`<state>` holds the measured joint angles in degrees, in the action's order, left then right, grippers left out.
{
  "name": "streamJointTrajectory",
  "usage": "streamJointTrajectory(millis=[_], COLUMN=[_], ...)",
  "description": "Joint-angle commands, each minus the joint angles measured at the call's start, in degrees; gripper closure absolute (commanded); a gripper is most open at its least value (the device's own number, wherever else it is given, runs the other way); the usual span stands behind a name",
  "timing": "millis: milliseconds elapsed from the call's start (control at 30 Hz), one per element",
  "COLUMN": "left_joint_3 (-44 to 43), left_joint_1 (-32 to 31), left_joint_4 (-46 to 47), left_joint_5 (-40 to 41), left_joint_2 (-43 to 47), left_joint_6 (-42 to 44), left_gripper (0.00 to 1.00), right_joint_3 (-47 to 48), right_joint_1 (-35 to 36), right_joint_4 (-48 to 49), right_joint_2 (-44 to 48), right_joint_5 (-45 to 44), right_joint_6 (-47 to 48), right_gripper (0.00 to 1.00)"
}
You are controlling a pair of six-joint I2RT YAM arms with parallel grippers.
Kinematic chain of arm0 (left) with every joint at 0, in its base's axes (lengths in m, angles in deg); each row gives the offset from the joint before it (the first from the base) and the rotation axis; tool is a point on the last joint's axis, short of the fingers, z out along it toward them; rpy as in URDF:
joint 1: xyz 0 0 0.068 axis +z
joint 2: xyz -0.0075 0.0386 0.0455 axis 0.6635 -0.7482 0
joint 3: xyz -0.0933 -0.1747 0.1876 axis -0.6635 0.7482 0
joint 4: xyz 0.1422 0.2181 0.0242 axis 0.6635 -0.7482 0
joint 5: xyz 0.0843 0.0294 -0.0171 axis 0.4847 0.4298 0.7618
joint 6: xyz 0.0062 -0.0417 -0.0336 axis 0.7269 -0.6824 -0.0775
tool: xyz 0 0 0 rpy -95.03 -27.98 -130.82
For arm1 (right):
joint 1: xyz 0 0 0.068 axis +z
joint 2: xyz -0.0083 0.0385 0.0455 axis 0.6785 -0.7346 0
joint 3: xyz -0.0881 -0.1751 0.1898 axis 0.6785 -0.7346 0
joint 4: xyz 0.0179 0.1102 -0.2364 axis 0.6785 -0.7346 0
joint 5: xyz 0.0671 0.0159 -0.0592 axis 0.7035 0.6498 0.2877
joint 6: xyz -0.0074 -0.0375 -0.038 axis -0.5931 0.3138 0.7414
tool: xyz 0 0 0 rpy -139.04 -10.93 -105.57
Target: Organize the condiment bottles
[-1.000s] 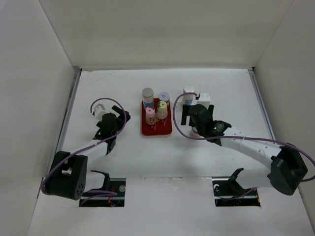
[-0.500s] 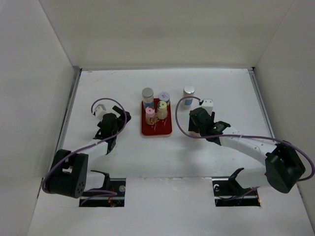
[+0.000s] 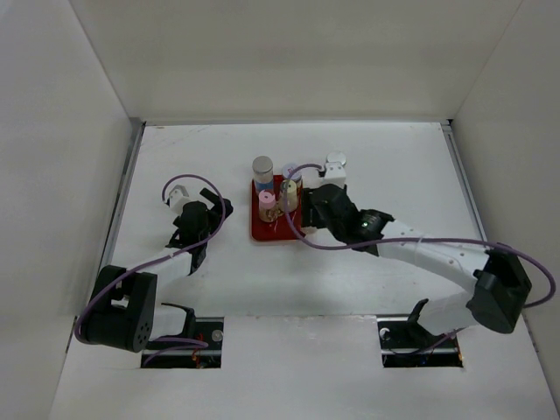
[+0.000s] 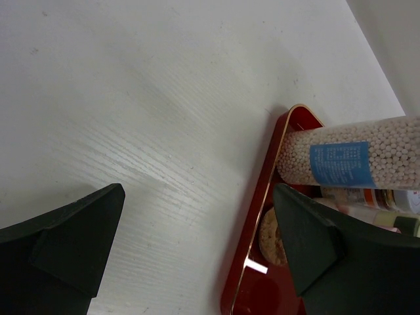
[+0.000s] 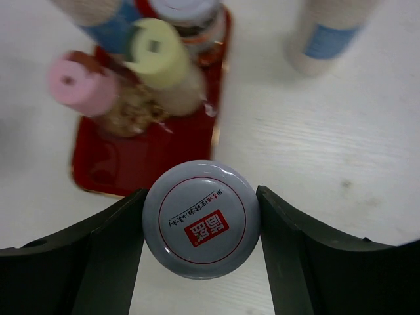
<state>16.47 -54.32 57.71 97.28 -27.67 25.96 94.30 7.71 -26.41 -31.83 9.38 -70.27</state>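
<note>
My right gripper goes left in the top view next, lowers the jar and releases it, as the tray's near corner by the pink-capped shaker is empty.
My right gripper [image 5: 201,220] is shut on a condiment jar with a pale grey cap and red logo [image 5: 201,197], held over the near right edge of the red tray [image 5: 131,172]. On the tray stand a pink-capped shaker [image 5: 80,84], a yellow-cream-capped one [image 5: 157,54] and a blue-labelled bottle [image 5: 102,16]. From above, the right gripper [image 3: 308,210] hides its jar beside the tray [image 3: 262,232]. A silver-capped bottle [image 3: 336,164] stands on the table right of the tray. My left gripper [image 3: 210,210] is open and empty left of the tray.
In the left wrist view the tray's left rim [image 4: 262,197] shows between the fingers of my open left gripper [image 4: 197,197], by the right one, with a bead-filled blue-labelled bottle [image 4: 354,154] standing at its far corner. White walls enclose the table on three sides.
My right gripper closed on the grey-capped jar and carried it left, from the table right of the tray to the tray's right edge. The left arm has stayed still.
</note>
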Motion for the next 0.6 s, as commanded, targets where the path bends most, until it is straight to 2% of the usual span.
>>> streamJointTrajectory(millis=[0,267,567], left_joint_3=[-0.3,-0.1,-0.1], left_joint_1=[0.8,0.8,0.8], left_joint_4=[3.1,3.1,3.1], left_joint_5=[-0.7,-0.7,-0.7], left_joint_2=[0.7,0.9,1.2], left_joint_6=[-0.5,-0.5,-0.6], left_gripper=[0.00,0.00,0.00], right_joint_3=[7.4,15.9,18.2], right_joint_1=[3.4,4.2,5.4], right_joint_4=[11.5,16.8,21.8], right_joint_2=[-5.8,-17.2,-24.5], right_joint_5=[3.4,7.6,4.9], right_joint_6=[1.0,1.7,3.1], right_gripper=[0.53,0.54,0.53])
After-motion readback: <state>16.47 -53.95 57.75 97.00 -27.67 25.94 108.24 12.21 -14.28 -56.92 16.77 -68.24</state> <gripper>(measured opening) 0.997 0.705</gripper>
